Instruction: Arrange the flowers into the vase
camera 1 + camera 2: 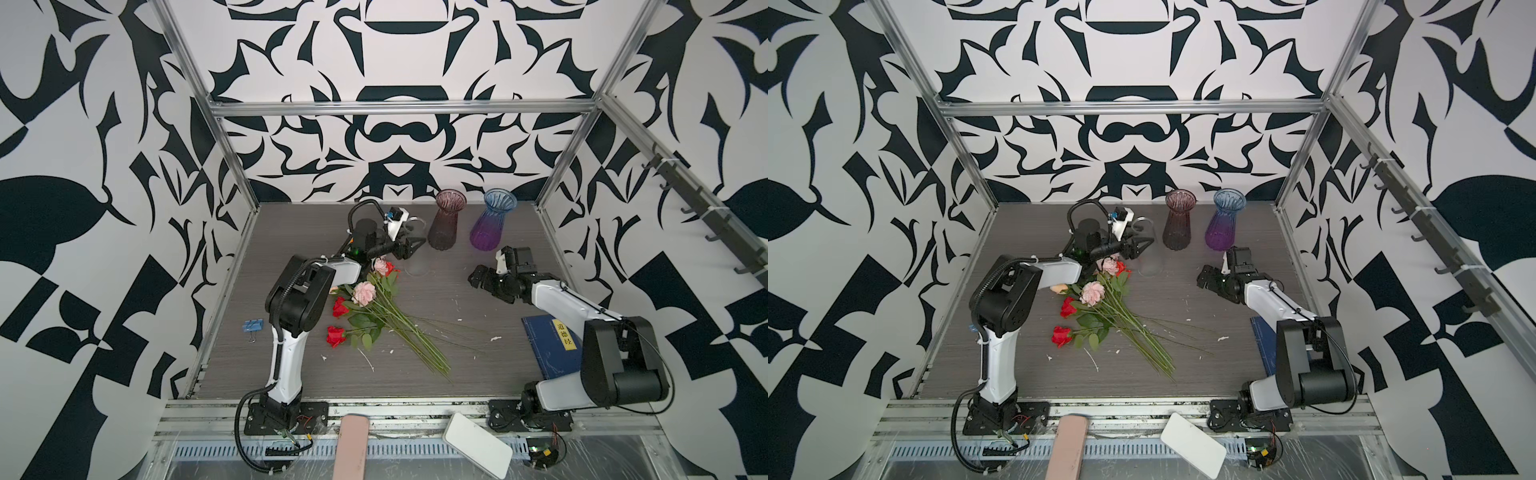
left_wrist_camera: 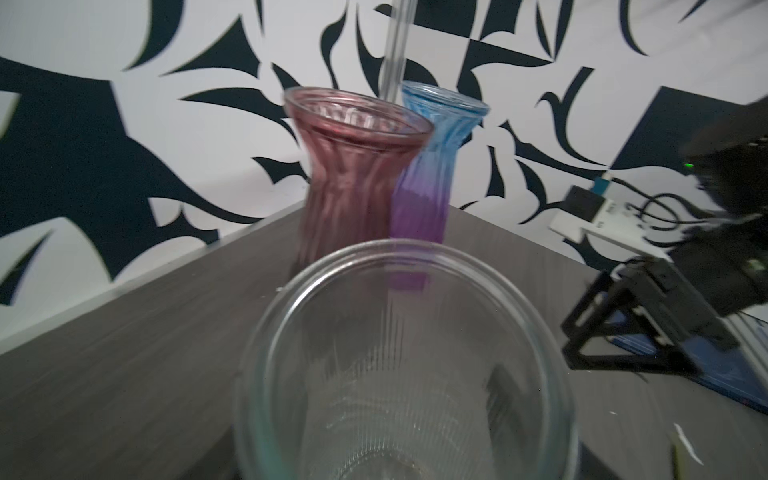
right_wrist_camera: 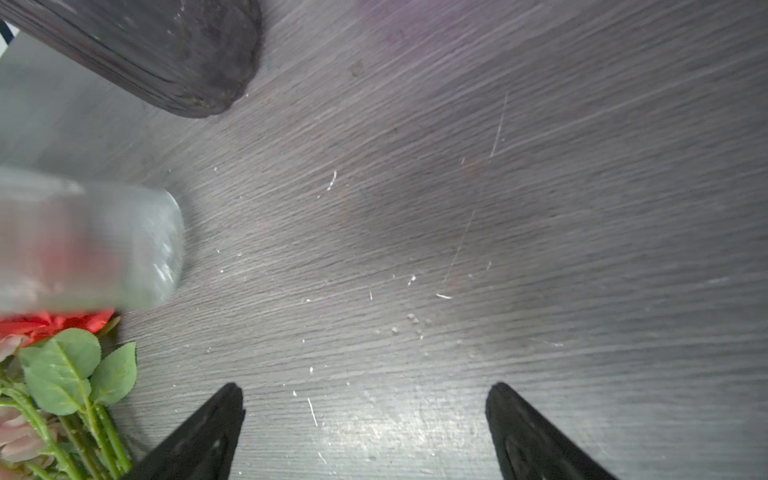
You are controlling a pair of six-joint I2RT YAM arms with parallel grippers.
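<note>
My left gripper should next draw back, set the vase on the bare tabletop beside the green stems and release its body, since that spot is empty.
The flowers (image 1: 374, 307) (image 1: 1100, 303) lie in a loose bunch on the table left of centre, red and pink heads to the left, green stems fanning toward the front. A clear ribbed glass vase (image 1: 417, 266) (image 1: 1150, 266) is being carried just behind them. My left gripper (image 1: 417, 244) (image 1: 1144, 243) is closed around its body. In the left wrist view the vase mouth (image 2: 407, 257) fills the lower frame and hides the fingers. My right gripper (image 1: 476, 277) (image 3: 363, 390) hangs open over bare table to the right, holding nothing. The flowers' leaves (image 3: 62, 374) show at the edge of its view.
A maroon vase (image 1: 446, 220) (image 2: 353, 166) and a blue-to-purple vase (image 1: 492, 224) (image 2: 432, 166) stand at the back right of the clear one. A blue book (image 1: 548, 345) lies by the right arm. A blue binder clip (image 1: 253, 326) sits at far left. White scraps dot the table.
</note>
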